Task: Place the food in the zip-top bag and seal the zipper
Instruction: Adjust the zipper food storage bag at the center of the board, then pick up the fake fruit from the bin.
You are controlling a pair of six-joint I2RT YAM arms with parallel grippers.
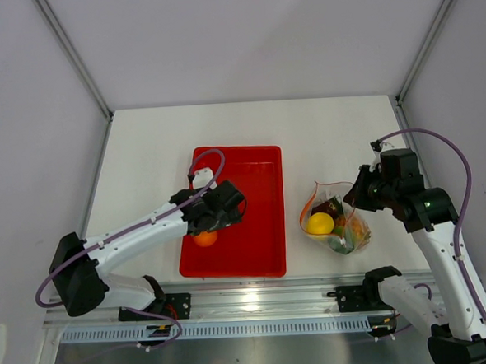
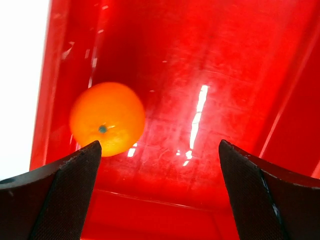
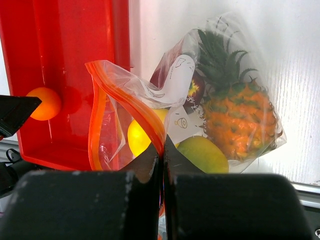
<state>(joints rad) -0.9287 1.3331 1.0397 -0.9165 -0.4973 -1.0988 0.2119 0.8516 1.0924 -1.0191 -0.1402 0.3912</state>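
Note:
My left gripper moves to the left in its wrist view next and lowers its open fingers around the orange. The orange [image 1: 205,239] [image 2: 107,118] sits off-centre beside one finger.
An orange [image 1: 205,239] [image 2: 107,118] lies in the near left corner of the red tray [image 1: 251,173], loose. My left gripper [image 1: 217,210] [image 2: 159,146] hangs open just over it, and the orange sits beside the left fingertip, not between the jaws. The clear zip-top bag [image 1: 336,222] [image 3: 227,60] lies right of the tray, its mouth gaping toward the tray. Inside show a pineapple [image 3: 240,117], a yellow lemon [image 3: 137,137], a green fruit [image 3: 202,152] and a dark red fruit [image 3: 196,86]. My right gripper [image 1: 353,198] [image 3: 163,146] is shut on the red-orange zipper [image 3: 132,102] strip.
The tray's raised rim [image 3: 120,45] stands between the orange and the bag. A metal rail [image 1: 251,307] runs along the table's near edge. White walls and slanted posts [image 1: 74,56] enclose the table on three sides.

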